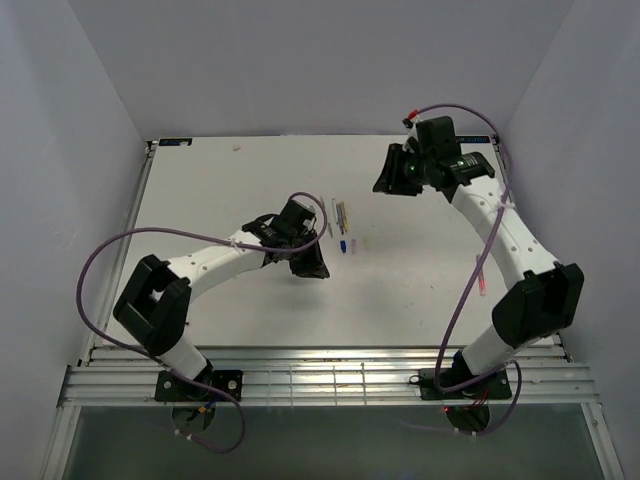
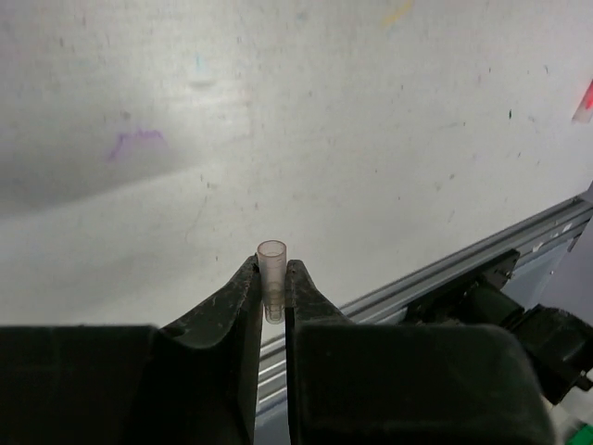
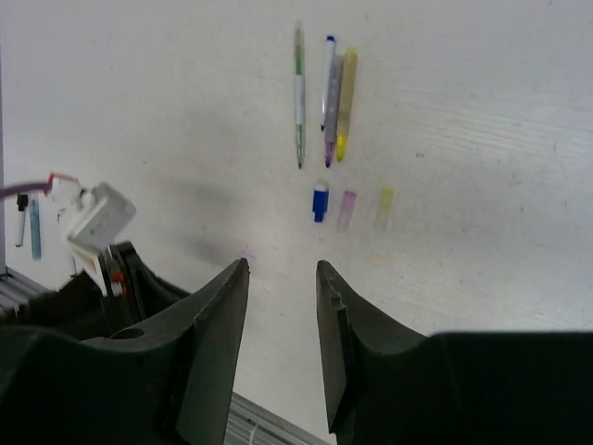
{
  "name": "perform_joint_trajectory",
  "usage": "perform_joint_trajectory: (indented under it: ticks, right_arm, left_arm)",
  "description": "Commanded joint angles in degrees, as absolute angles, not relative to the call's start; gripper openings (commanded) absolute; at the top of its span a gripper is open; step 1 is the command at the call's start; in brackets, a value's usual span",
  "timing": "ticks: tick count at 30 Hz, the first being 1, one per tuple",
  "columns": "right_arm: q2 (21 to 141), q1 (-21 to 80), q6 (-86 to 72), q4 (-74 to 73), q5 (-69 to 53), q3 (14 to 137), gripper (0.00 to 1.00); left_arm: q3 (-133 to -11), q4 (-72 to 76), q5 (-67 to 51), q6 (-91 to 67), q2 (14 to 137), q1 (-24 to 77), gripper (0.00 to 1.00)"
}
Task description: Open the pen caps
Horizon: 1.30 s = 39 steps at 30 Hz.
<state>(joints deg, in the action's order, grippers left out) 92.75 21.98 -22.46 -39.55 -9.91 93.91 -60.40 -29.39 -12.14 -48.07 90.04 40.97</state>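
Note:
Next, the left gripper brings the translucent cap outward and down onto the table (image 1: 333, 247) beside the blue cap, since the other loose caps lie in a row there.
My left gripper (image 2: 271, 271) is shut on a small translucent pen cap (image 2: 271, 252), held upright above the table with its open end showing; in the top view that gripper (image 1: 306, 262) hangs left of the pens. Several pens (image 3: 326, 93), one green-white, one white with a blue tip, one grey-purple and one yellow, lie side by side on the table (image 1: 250, 180). Just below their tips rest a blue cap (image 3: 320, 201), a pink cap (image 3: 347, 209) and a pale yellow cap (image 3: 384, 206). My right gripper (image 3: 283, 267) is open and empty, raised above the table, short of the caps.
The pens (image 1: 340, 217) lie mid-table between the two arms. A pink-red stick (image 1: 483, 286) lies near the right arm, also seen as a red edge (image 2: 584, 100). Metal rails (image 1: 320, 380) run along the near edge. Purple cables (image 1: 100, 260) loop off both arms.

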Motion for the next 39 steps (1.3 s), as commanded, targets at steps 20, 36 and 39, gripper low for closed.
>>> perform_joint_trajectory:
  ticks: [20, 36, 39]
  right_arm:
    - [68.7, 10.5, -23.5, -46.7, -21.8, 63.8, 0.42]
    - [69.9, 9.1, -23.6, -46.7, -22.2, 62.8, 0.43]
    - [70.8, 8.2, -23.8, -46.7, -22.1, 63.5, 0.43]
  left_arm:
    - [-88.4, -28.0, -19.4, -39.5, 122.2, 34.1, 0.14]
    - [-81.1, -27.6, -18.4, -41.3, 119.4, 34.1, 0.44]
    - [-81.0, -27.6, -18.3, -41.0, 117.7, 34.1, 0.45]
